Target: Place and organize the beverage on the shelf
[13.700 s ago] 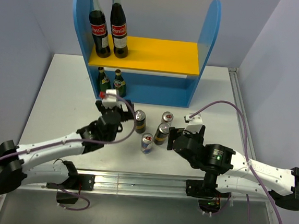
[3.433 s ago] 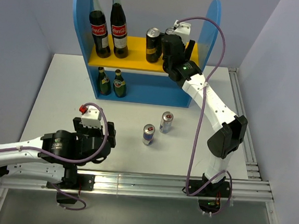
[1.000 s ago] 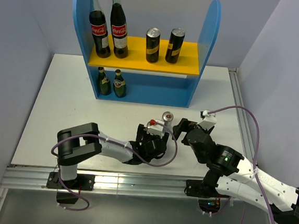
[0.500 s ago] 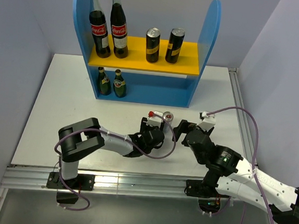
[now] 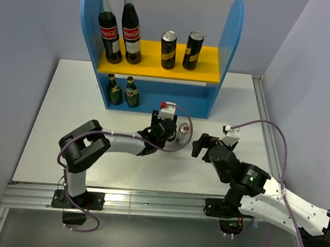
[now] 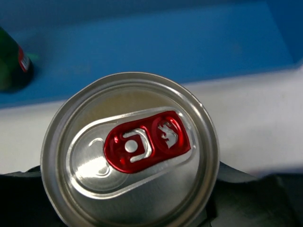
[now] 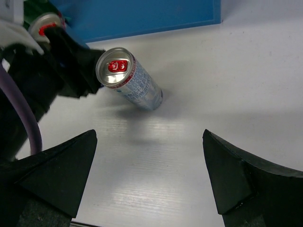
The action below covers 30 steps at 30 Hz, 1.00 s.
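Note:
My left gripper holds the slim silver can and will next move outward over the empty part of the blue shelf's lower level beside the green bottles, then release the can.
My left gripper (image 5: 166, 127) is shut on a slim silver can (image 6: 130, 151) with a red tab, whose top fills the left wrist view; dark fingers (image 6: 265, 198) flank it. It is held just in front of the blue shelf (image 5: 230, 37), near the lower tier. A second slim can (image 5: 184, 132) (image 7: 135, 80) stands on the table right beside it. My right gripper (image 5: 205, 143) (image 7: 149, 175) is open and empty, a little right of that can. Two tall dark cans (image 5: 168, 50) (image 5: 193, 50) stand on the yellow board. Two green bottles (image 5: 115, 89) (image 5: 132, 92) stand on the lower tier.
Two tall red-capped cola bottles (image 5: 111, 29) (image 5: 131, 28) occupy the left of the yellow board. The left arm's purple cable (image 5: 184, 116) loops over the standing can. Grey walls close in on both sides of the white table (image 5: 68, 109).
My left gripper has closed on a slim can and carried it up and away from the front edge toward the shelf. The right arm has barely shifted and stays open.

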{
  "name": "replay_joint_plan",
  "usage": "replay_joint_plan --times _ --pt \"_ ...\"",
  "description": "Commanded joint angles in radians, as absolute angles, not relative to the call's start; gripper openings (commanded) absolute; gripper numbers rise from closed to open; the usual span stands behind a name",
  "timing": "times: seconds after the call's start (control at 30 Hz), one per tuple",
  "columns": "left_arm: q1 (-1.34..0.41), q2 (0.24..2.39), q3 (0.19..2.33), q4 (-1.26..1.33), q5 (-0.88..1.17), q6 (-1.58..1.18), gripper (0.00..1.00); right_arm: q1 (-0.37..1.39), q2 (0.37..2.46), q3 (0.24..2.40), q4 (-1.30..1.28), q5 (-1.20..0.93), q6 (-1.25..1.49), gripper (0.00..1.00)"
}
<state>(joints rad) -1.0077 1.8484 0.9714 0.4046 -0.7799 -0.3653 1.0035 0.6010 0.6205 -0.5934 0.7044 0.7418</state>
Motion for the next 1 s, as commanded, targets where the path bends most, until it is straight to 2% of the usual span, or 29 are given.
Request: replay_joint_plan --times 0.0,0.3,0.6,0.93,0.97 --pt "-0.951 1.816 1.081 0.488 -0.723 -0.313 0.0 1.008 0.578 0.612 -0.558 0.71 0.73 1.0" --pt "-0.822 1.966 1.279 0.492 -0.606 -0.333 0.0 1.009 0.561 0.6 -0.545 0.707 0.721 1.0" --pt "-0.775 2.117 1.451 0.48 -0.56 -0.364 0.0 1.009 0.549 0.592 -0.535 0.695 0.713 1.0" --pt "-0.764 2.19 1.517 0.483 -0.554 -0.37 0.0 1.008 0.537 0.586 -0.529 0.693 0.71 1.0" --pt "-0.764 2.194 1.52 0.483 -0.555 -0.367 0.03 1.009 0.535 0.584 -0.529 0.693 0.71 1.0"
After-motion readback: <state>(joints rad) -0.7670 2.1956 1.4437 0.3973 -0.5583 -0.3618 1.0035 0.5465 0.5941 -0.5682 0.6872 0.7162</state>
